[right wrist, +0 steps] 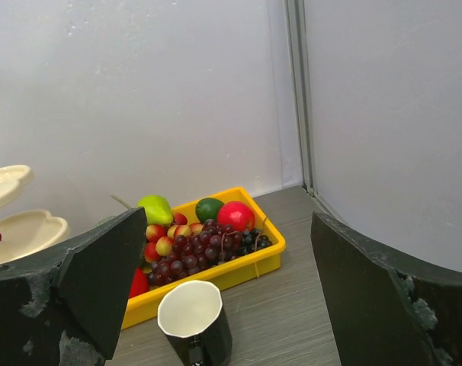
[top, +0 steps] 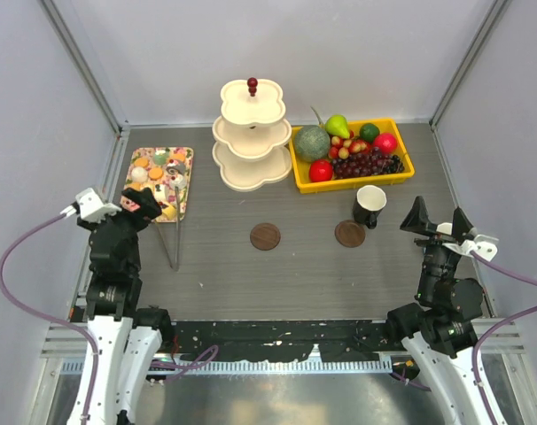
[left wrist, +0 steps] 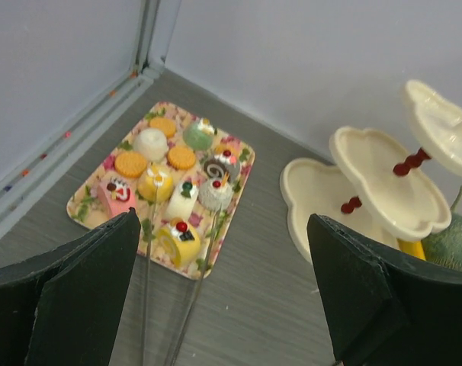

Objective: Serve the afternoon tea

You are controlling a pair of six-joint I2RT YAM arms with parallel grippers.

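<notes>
The left gripper tilts and comes down toward the metal tongs onto their stand-side arm (top: 178, 228) (left wrist: 194, 297) next, since they lie below it and to its right in the top view.
The sweets (top: 153, 173) lie on a flowered rectangular tray (top: 186, 153) at the far left. In the left wrist view they are round orange tarts (left wrist: 130, 163), a pale green piece (left wrist: 200, 135), a white piece (left wrist: 150, 143) and a yellow roll (left wrist: 176, 239). The black mug (top: 369, 205) stands upright in front of the yellow tray; it also shows in the right wrist view (right wrist: 194, 324). No white-and-blue mug is in view. My left gripper (top: 143, 205) is open and empty just near of the sweets (left wrist: 223, 297). My right gripper (top: 438, 220) is open and empty, right of the mug (right wrist: 227, 305).
A cream three-tier stand (top: 251, 133) stands at the back centre. A yellow tray of fruit (top: 350, 152) sits to its right. Two brown coasters (top: 265, 235) (top: 349, 233) lie mid-table. Metal tongs (top: 174, 230) lie from the flowered tray toward me. Walls close three sides.
</notes>
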